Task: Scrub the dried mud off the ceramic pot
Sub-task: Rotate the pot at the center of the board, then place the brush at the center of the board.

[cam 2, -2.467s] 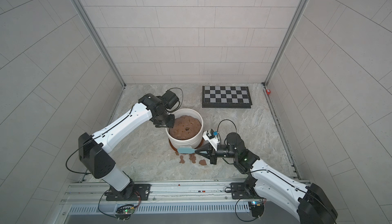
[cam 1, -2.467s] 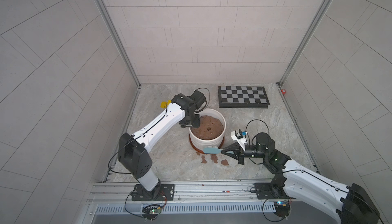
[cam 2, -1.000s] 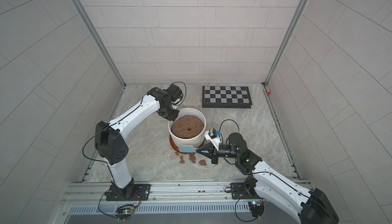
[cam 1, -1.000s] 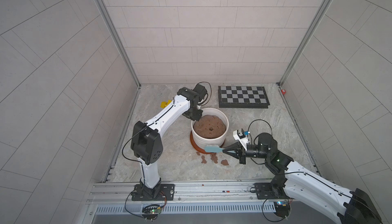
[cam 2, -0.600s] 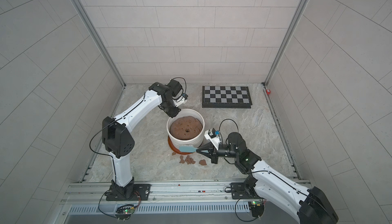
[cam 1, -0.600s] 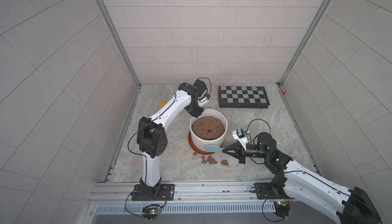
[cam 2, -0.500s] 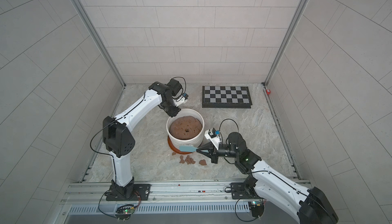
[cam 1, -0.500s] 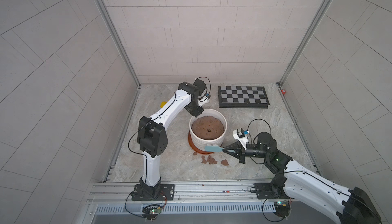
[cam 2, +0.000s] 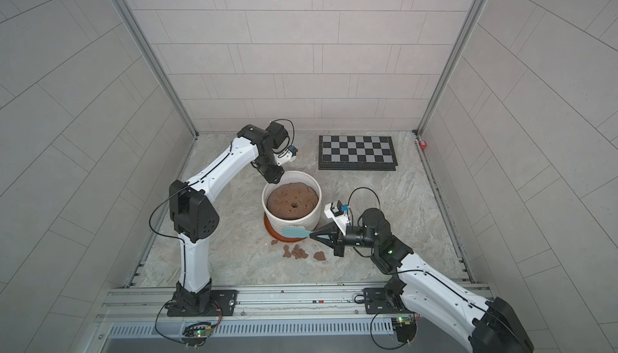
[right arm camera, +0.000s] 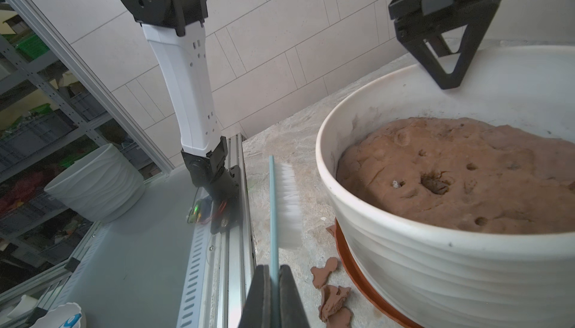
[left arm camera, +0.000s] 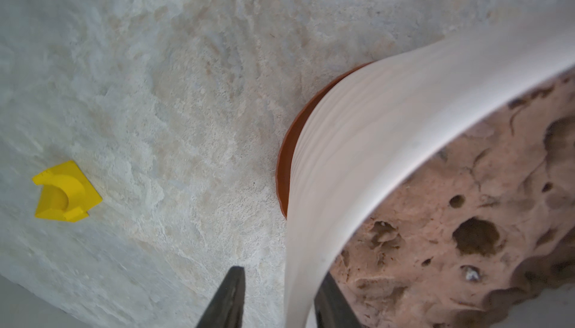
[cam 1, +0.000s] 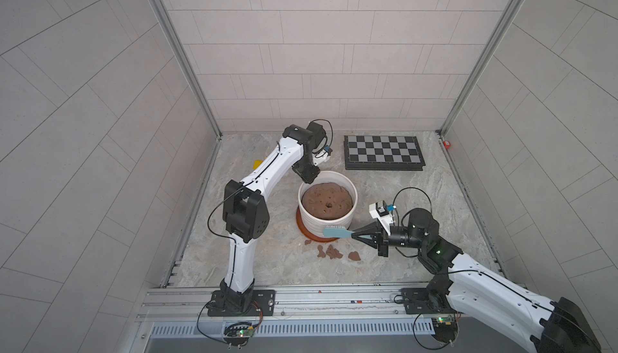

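The floor beside the pot is free of flakes and lies below and outward of my right gripper. My right gripper will next turn the brush point(cam 1: 336, 233) outward toward the checkerboard, lower it and let go of the brush's handle.
The ceramic pot point(cam 1: 329, 224), white and ribbed, stands on an orange-brown saucer point(cam 1: 302, 227) and is filled with a brown soil mound point(cam 1: 326, 199). My left gripper point(cam 1: 309, 179) is open at the pot's far-left rim. In the left wrist view its fingers point(left arm camera: 233, 295) straddle the pot wall point(left arm camera: 357, 143), the outer one apart from it. My right gripper point(cam 1: 356, 235) is shut on the handle of a light-blue brush point(cam 1: 336, 233), whose white bristles point(right arm camera: 287, 205) face the pot's near side. Flakes of dried mud point(cam 1: 331, 252) lie on the floor in front of the saucer.
A checkerboard point(cam 1: 384, 152) lies at the back right. A small yellow piece point(left arm camera: 63, 192) sits on the floor left of the pot. The metal base rail point(cam 1: 301, 301) runs along the front. Tiled walls close three sides.
My left gripper's jaws have come apart at the pot's rim, and that arm's elbow has swung toward the back. The right gripper and brush have barely moved.
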